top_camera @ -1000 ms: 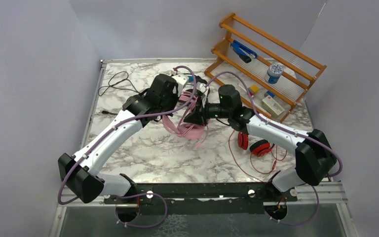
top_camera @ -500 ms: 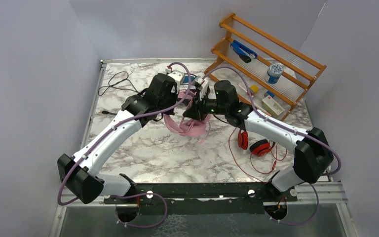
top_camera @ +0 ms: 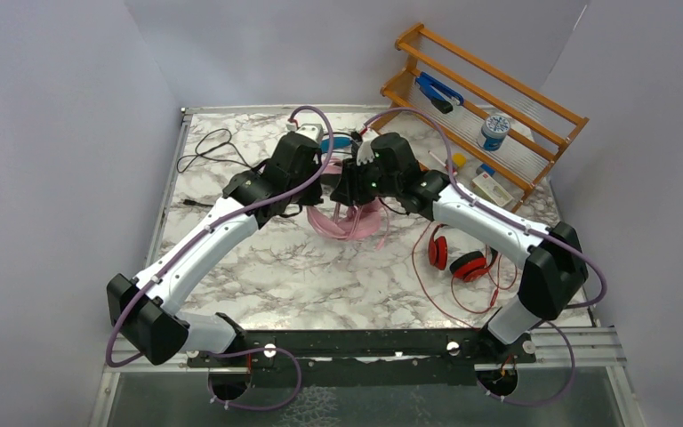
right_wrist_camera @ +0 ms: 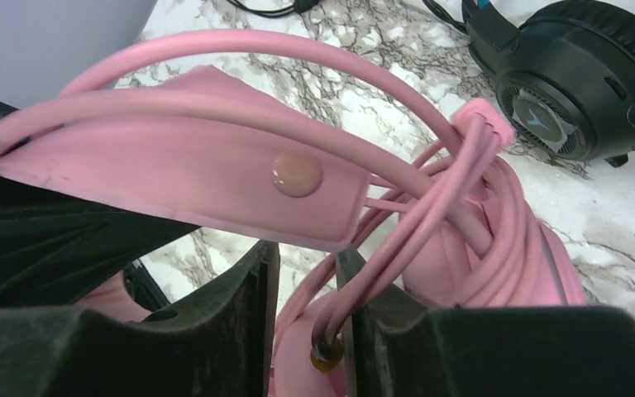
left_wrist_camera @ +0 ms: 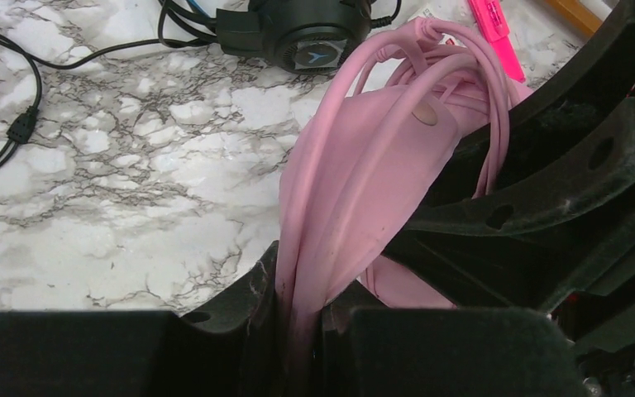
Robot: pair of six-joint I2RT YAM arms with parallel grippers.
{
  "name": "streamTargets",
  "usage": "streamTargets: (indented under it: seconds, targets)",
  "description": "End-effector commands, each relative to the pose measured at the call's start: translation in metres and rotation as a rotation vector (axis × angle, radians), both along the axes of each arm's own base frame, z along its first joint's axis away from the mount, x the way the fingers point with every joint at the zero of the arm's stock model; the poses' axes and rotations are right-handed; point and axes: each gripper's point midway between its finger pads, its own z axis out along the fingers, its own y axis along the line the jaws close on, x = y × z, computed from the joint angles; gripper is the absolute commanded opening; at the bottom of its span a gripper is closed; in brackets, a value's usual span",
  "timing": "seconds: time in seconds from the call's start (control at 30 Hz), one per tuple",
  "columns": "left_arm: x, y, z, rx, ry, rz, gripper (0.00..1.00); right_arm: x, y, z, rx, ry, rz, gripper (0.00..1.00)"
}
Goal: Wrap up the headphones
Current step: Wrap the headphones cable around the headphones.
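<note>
I next need to carry the wound headphones left in the top view with my left gripper, lower them onto the empty marble table below and release the headband (left_wrist_camera: 364, 165).
The pink headphones (top_camera: 349, 222) hang between both grippers over the middle of the table. My left gripper (left_wrist_camera: 302, 285) is shut on their flat pink headband (left_wrist_camera: 364, 165). Several loops of pink cable (right_wrist_camera: 463, 207) are wound round the band's end. My right gripper (right_wrist_camera: 307, 269) stands open; the cable bundle with its yellow tie (right_wrist_camera: 327, 357) rests against one finger and is not pinched. The black headphones (left_wrist_camera: 306, 37) lie on the table just beyond. The red headphones (top_camera: 462, 260) lie at the right with their thin cable loose.
A wooden rack (top_camera: 480, 107) with small items stands at the back right. A black cable (top_camera: 209, 147) trails over the back left of the marble table (top_camera: 276, 276). A pink highlighter (left_wrist_camera: 492, 33) lies near the black headphones.
My right gripper has opened and let go of the pink cable while moving further back. The left gripper keeps its hold on the headband; the pink headphones shifted slightly right.
</note>
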Motion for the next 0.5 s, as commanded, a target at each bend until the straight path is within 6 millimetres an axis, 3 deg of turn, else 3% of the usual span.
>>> streamTargets:
  seconds: [0.0,0.33,0.47]
  targets:
    - [0.018,-0.013,0.046,-0.181,-0.134,0.056,0.0,-0.017,-0.026,-0.018,-0.131,0.113,-0.045,0.41]
    - [0.015,0.01,0.013,-0.18,-0.067,0.09,0.0,-0.05,-0.03,0.028,-0.046,0.097,0.07,0.76]
    - [0.01,0.027,0.003,-0.194,-0.051,0.118,0.0,-0.051,-0.029,0.036,-0.058,0.077,0.097,0.8]
